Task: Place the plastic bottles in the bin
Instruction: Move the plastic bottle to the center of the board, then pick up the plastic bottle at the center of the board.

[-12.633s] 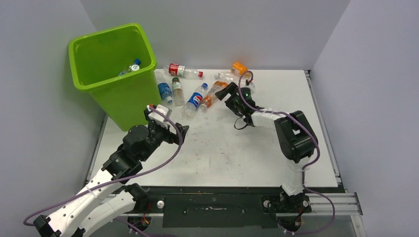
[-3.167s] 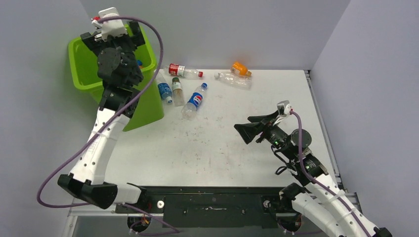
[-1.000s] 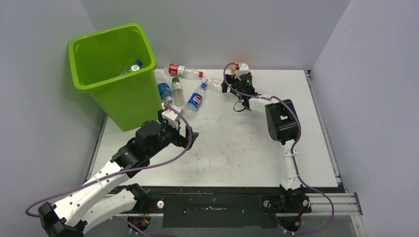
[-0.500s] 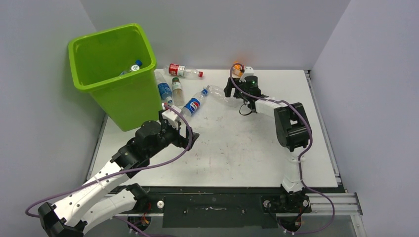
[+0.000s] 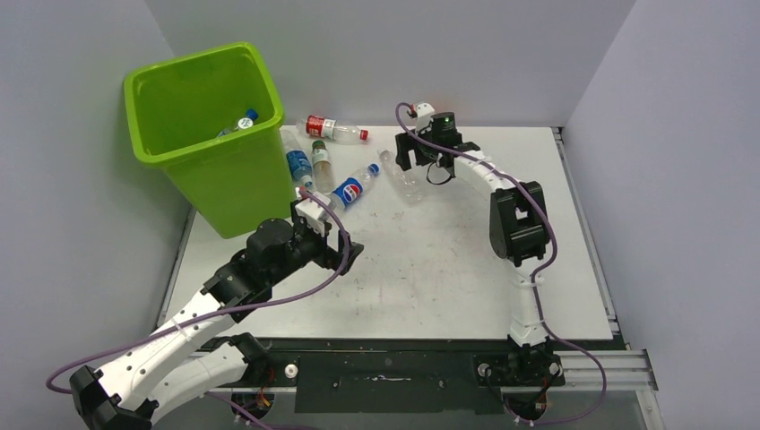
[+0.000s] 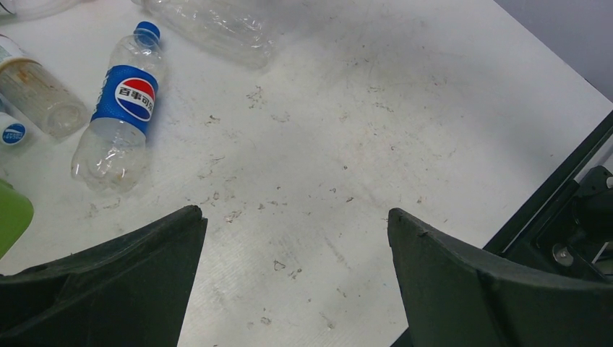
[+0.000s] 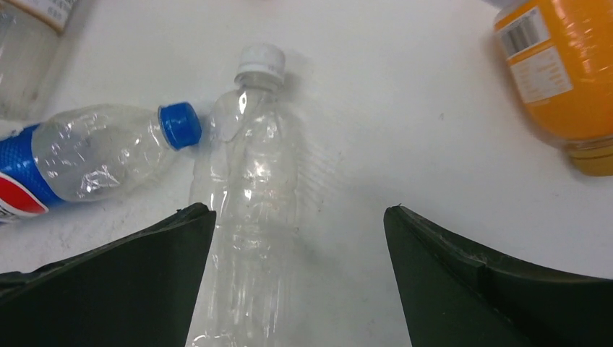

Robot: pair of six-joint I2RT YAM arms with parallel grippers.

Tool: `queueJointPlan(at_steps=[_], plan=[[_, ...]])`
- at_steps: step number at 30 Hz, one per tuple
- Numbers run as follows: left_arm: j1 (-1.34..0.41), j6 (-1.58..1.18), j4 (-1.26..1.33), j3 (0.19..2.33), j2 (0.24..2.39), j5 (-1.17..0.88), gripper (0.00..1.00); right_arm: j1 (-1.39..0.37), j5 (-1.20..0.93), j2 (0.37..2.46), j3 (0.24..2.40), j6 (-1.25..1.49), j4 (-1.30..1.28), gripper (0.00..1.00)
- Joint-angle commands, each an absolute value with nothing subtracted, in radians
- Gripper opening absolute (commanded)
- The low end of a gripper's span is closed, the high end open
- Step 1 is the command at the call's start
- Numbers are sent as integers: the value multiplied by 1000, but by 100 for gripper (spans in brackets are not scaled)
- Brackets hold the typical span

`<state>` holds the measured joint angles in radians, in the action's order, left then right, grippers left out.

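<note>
The clear bottle's body [image 5: 408, 185] [image 7: 253, 228] is nearer one finger, so my right gripper will next move down and to the left in the wrist view onto it.
The lime-green bin [image 5: 179, 134] stands at the back left with one bottle [image 5: 238, 122] inside. To its right lie several plastic bottles: a red-labelled one [image 5: 332, 128], a blue-labelled one [image 5: 298, 167], a brownish one [image 5: 320, 161], a Pepsi bottle [image 5: 351, 187] [image 6: 121, 108] [image 7: 87, 163] and a clear white-capped bottle [image 5: 401, 173] [image 7: 249, 195]. My right gripper [image 5: 414, 158] [image 7: 298, 213] hangs open over the clear bottle, which lies just inside its left finger. An orange bottle [image 7: 556, 72] lies to the right. My left gripper [image 5: 345, 251] [image 6: 296, 217] is open over bare table.
The white table [image 5: 430, 260] is scuffed and ends at a black rail along the near edge. Grey walls close in the back and both sides. A corner of the bin [image 6: 11, 217] shows at the left of the left wrist view.
My right gripper has moved toward the back of the table, and the clear bottle has shifted left until its cap lies near the Pepsi bottle's cap. The left arm has barely moved.
</note>
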<state>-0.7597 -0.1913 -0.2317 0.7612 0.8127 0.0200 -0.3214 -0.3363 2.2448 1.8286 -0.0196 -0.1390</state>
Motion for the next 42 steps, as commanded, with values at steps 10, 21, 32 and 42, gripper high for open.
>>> queueJointPlan(at_steps=[10, 21, 32, 42], plan=[[-762, -224, -190, 773, 811, -31, 96, -384, -306, 2306, 1874, 29, -316, 90], [-762, -231, -192, 769, 796, -8, 96, -426, -300, 2254, 1703, 104, -232, 89], [-764, -377, -110, 761, 758, 130, 96, -471, -231, 1788, 1232, 218, 134, 34], [-755, -467, 118, 882, 729, 139, 96, -784, -185, 1103, 753, 172, 339, 32]])
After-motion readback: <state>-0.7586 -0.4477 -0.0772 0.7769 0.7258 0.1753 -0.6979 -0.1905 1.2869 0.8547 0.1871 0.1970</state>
